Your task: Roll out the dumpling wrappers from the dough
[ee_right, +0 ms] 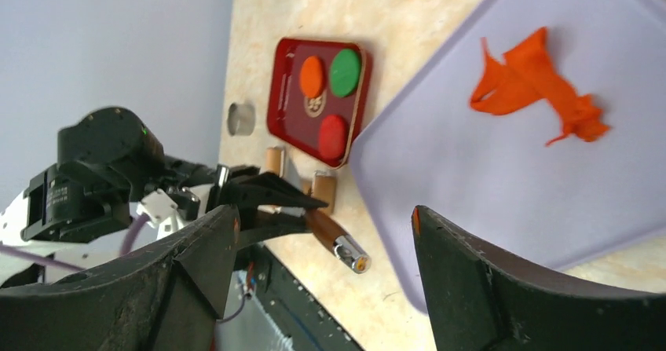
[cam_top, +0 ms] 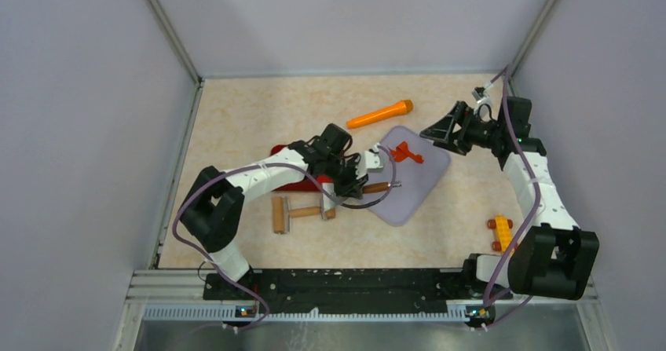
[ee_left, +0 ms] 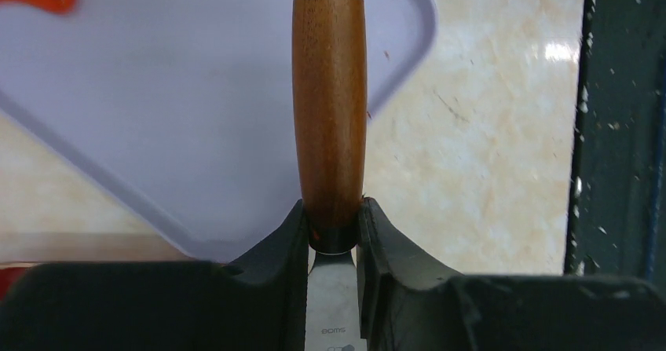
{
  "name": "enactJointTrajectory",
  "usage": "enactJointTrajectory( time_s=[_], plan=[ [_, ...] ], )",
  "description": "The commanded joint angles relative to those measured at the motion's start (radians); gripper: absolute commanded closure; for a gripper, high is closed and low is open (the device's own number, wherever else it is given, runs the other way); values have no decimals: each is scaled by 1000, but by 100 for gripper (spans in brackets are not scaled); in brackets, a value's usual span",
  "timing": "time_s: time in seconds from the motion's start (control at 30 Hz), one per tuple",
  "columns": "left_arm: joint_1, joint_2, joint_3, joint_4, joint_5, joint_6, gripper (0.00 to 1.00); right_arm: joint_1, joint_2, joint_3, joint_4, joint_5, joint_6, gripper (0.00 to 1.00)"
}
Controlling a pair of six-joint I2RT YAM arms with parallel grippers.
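Observation:
My left gripper will next carry the wooden-handled tool back off the mat's edge and then down onto the near part of the table (cam_top: 360, 242) (ee_left: 477, 151), because that spot is empty.
A ragged piece of orange-red dough (cam_top: 406, 153) (ee_right: 542, 84) lies on the lavender mat (cam_top: 416, 190) (ee_right: 471, 178). One flat orange disc, a dumpling wrapper (ee_right: 312, 76), rests in the red tray (ee_right: 276, 92) beside a green disc (ee_right: 345, 71), a red disc (ee_right: 333, 135) and a brown patterned one. My left gripper (cam_top: 369, 182) (ee_left: 334, 206) is shut on a wooden-handled tool (ee_left: 330, 107) (cam_top: 379, 187) (ee_right: 334, 237), whose metal-capped end points over the mat's near-left edge. My right gripper (cam_top: 434, 131) (ee_right: 322, 210) hovers open above the mat's far right corner, holding nothing.
A wooden roller (cam_top: 294, 212) lies left of the mat, near the tray (cam_top: 292, 184). An orange flashlight (cam_top: 381, 114) sits behind the mat. A yellow toy (cam_top: 499, 232) lies at the right front. A small metal ring (ee_right: 241, 118) stands beyond the tray.

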Motion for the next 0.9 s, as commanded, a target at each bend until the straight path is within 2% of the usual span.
enactJointTrajectory(
  time_s=[0.0, 0.23, 0.43, 0.5, 0.57, 0.67, 0.77, 0.87],
  plan=[
    [-5, -67, -86, -39, 95, -26, 100, -26, -32, -1, -26, 88, -62, 19],
    [-66, -144, -293, 21, 80, -102, 100, -27, -26, 19, -54, 150, -125, 18],
    [-132, -115, -331, 111, 10, -200, 100, -27, -27, 41, -91, 165, -169, 18],
    [-139, -89, -321, 141, -17, -253, 92, -26, -29, 50, -106, 168, -187, 18],
    [-141, -60, -291, 134, -34, -291, 75, -27, -29, 63, -127, 177, -202, 18],
    [-139, -59, -235, 62, -40, -262, 61, -27, -27, 99, -156, 183, -225, 18],
    [-98, -105, -184, -35, 3, -153, 52, -27, -15, 162, -214, 199, -266, 18],
    [-13, -142, -97, -152, 58, -17, 47, -27, 4, 234, -289, 232, -332, 17]
  ],
)
